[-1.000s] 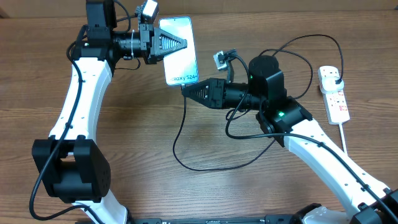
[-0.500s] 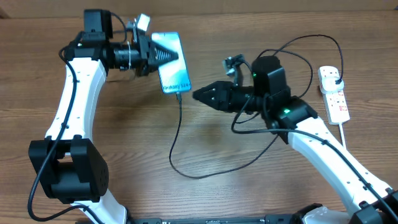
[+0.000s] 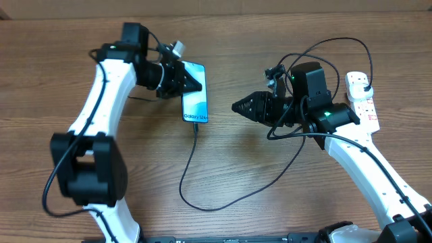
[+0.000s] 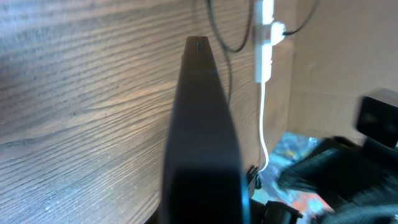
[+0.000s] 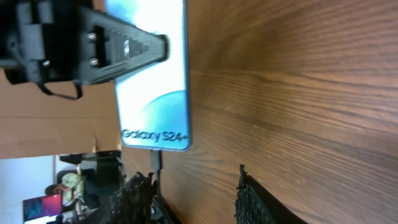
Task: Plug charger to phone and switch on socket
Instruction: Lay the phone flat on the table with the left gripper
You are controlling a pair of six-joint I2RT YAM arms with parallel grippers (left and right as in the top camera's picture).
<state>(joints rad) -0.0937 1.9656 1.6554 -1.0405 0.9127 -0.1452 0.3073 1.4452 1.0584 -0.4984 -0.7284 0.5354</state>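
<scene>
My left gripper needs to lower the phone first, to get it onto the bare wood beneath. The tip of the cable is already in the near end of the phone.
The phone (image 3: 196,98) has a blue-teal screen with "Galaxy S24+" at its near end, and it shows large in the right wrist view (image 5: 155,106). My left gripper (image 3: 191,82) is shut on its far end, with one finger (image 5: 124,45) lying across the screen. The black charger cable (image 3: 189,169) has its tip in the phone's near end (image 5: 155,160). It loops over the table to a white plug (image 3: 365,82) in the white socket (image 3: 362,102). My right gripper (image 3: 237,106) is open and empty, right of the phone, pointing at it (image 5: 193,199).
The socket also shows in the left wrist view (image 4: 266,37), with its thick white cord (image 4: 263,130) trailing off. Cable slack loops lie behind my right arm (image 3: 337,50). The wooden table (image 3: 135,189) ends at the far edge, with cardboard beyond.
My right gripper has let go near the phone's end and drawn back to the right. My left arm has shifted the phone right and nearer, now with the cable tip in it.
</scene>
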